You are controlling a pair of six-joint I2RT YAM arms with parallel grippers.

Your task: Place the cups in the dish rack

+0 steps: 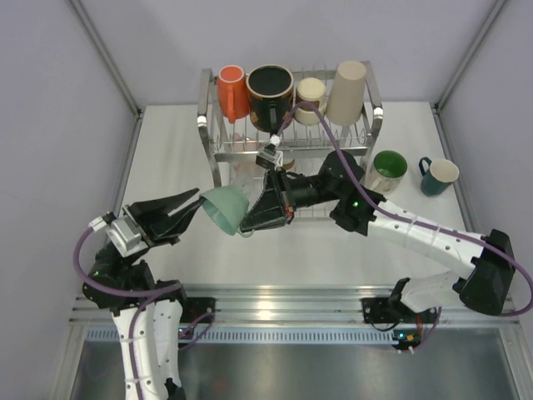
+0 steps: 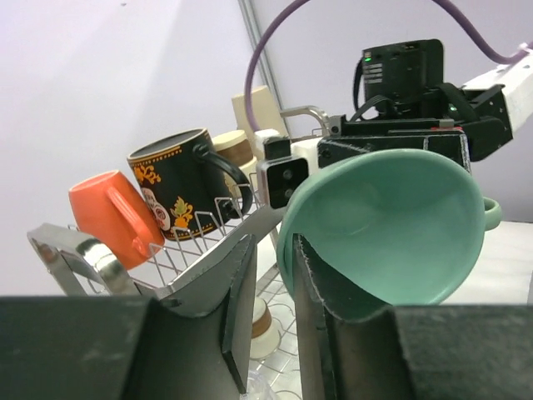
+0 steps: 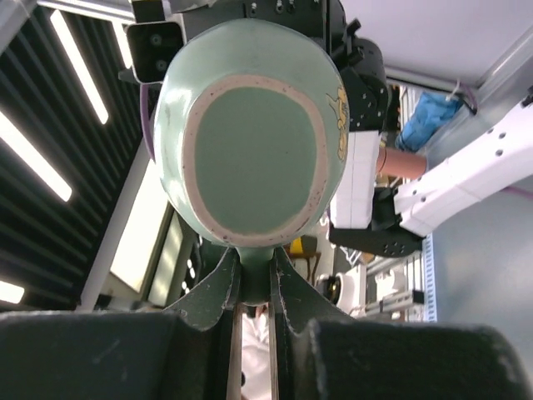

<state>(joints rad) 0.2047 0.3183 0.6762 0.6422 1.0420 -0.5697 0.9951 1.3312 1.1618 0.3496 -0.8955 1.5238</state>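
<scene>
The rack's lower level (image 1: pixel 261 177) is below and outward of the robot's right gripper, so the gripper needs to turn downward, move down and outward, and release the cup there.
A mint-green cup (image 1: pixel 226 210) hangs in mid-air in front of the dish rack (image 1: pixel 208 125), between both grippers. My right gripper (image 1: pixel 250 218) is shut on the cup's handle (image 3: pixel 254 279), and the cup's base (image 3: pixel 254 133) faces its camera. My left gripper (image 2: pixel 273 250) straddles the rim of the same cup (image 2: pixel 391 225). Its jaws are open: one finger is inside the bowl and a gap shows between the other finger and the rim. On the rack's top tier stand an orange cup (image 1: pixel 232 90), a black patterned mug (image 1: pixel 269 93), a brown-cream paper cup (image 1: pixel 311 100) and a tall beige cup (image 1: pixel 347 92).
A green cup (image 1: pixel 387 170) and a teal mug (image 1: pixel 437 176) stand on the table right of the rack. A small brown-cream cup (image 2: pixel 265 325) sits on the lower tier. Enclosure walls close in both sides and the back.
</scene>
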